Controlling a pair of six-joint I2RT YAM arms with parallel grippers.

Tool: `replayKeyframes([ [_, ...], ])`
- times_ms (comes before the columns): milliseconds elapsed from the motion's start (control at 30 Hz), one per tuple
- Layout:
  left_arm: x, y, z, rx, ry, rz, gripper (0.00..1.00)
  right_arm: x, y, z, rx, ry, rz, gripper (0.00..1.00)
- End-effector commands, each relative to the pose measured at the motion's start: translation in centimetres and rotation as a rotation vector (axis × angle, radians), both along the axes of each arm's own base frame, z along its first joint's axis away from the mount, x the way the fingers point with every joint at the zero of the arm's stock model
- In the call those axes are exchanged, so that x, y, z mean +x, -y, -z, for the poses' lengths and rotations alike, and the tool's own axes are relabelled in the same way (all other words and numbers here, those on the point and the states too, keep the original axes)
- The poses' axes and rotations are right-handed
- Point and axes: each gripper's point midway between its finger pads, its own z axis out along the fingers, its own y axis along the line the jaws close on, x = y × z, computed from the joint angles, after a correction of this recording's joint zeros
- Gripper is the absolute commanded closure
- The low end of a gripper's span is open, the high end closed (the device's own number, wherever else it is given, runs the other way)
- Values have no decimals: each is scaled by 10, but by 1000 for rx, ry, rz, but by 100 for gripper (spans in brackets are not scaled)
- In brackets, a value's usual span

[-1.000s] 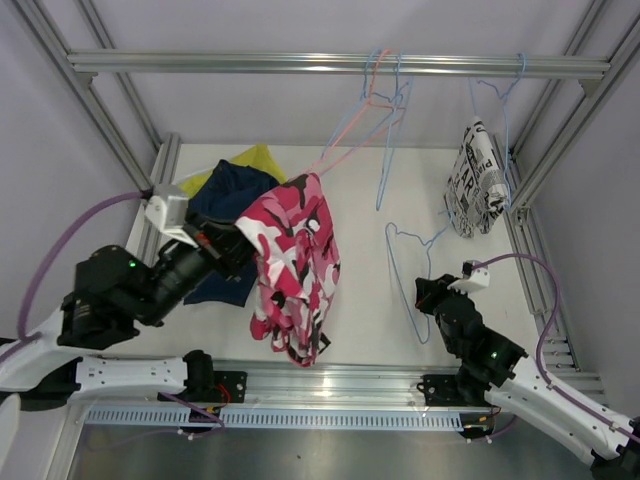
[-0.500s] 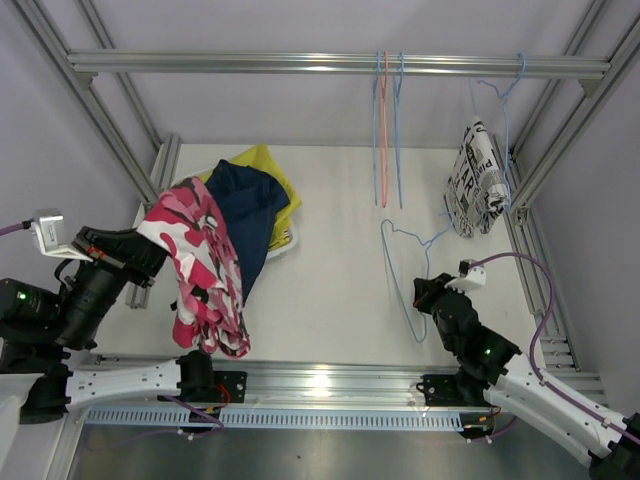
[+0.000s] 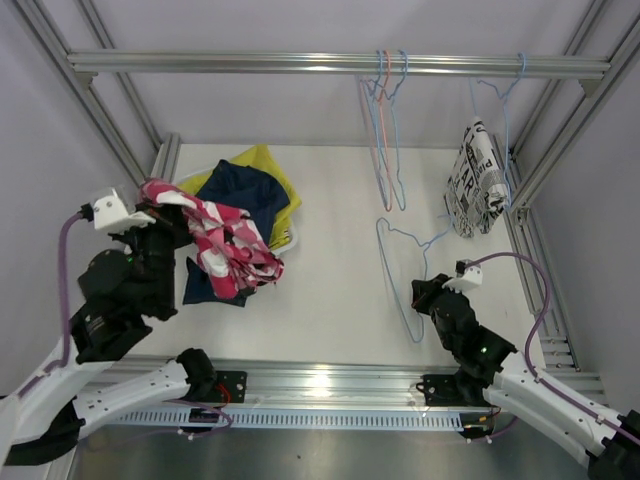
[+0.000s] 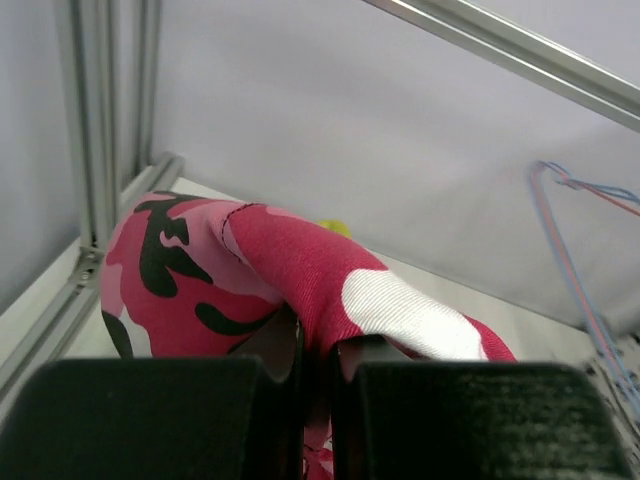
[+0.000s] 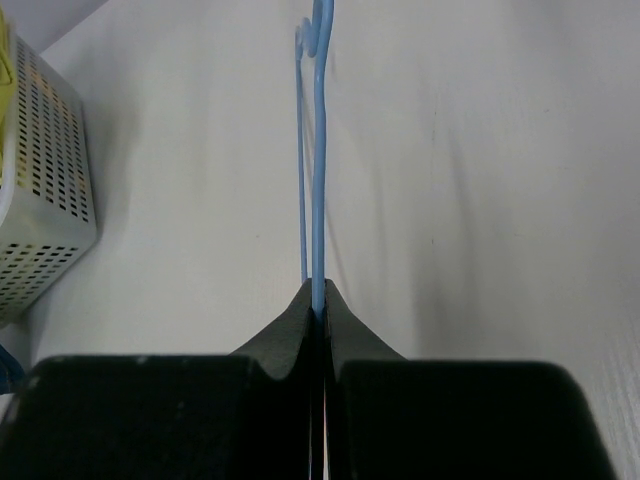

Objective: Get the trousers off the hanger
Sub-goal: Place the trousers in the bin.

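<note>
The pink-red patterned trousers will next move with the left gripper away from the robot's base and down over the white basket, and the gripper will then let go of them.
The pink-red patterned trousers hang bunched from my left gripper, which is shut on them above the left side of the table. In the left wrist view the cloth is pinched between the jaws of the left gripper. Navy trousers and yellow trousers lie in the white basket. The newspaper-print trousers hang on a hanger at the right. My right gripper is shut on a blue wire hanger that is held up above the table; the wire runs straight out of the right gripper.
Three bare wire hangers, blue and pink, hang from the top rail near the middle. Aluminium frame posts stand at both sides. The perforated basket wall shows at the left of the right wrist view.
My left arm has pulled the pink-red trousers off the pink hanger and swung them left, then back over the basket. The freed hangers have swung back under the rail. The right arm has barely shifted.
</note>
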Motion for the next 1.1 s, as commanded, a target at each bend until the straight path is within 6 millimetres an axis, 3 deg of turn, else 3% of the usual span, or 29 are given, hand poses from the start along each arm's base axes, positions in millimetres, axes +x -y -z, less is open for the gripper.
replayKeyframes([
  [0,19,12,-24,-161,44,25,100,4,-2,-13,51,41,8,100],
  [33,33,24,-14,-125,5,26,100,4,-1,-14,47,42,7,100],
  [67,41,19,-15,-119,-3,-1,100,4,1,-15,46,47,10,100],
  [133,63,31,0,-75,-69,-10,99,4,1,-17,47,53,5,100],
  [333,102,26,14,-114,-128,-68,100,4,6,-17,50,51,4,100],
  [500,142,12,44,-132,-221,-165,100,4,6,-16,59,41,-13,100],
  [767,192,-16,72,-209,-284,-289,99,5,5,-15,65,32,-26,100],
  [800,202,-16,86,-202,-318,-300,99,5,5,-15,64,32,-28,100],
  [867,211,-23,89,-219,-330,-334,100,5,6,-13,58,26,-25,100],
  [933,226,-29,108,-209,-372,-364,100,6,7,-13,54,27,-20,100],
  [1067,253,-42,128,-224,-429,-401,100,6,8,-13,52,21,-23,100],
])
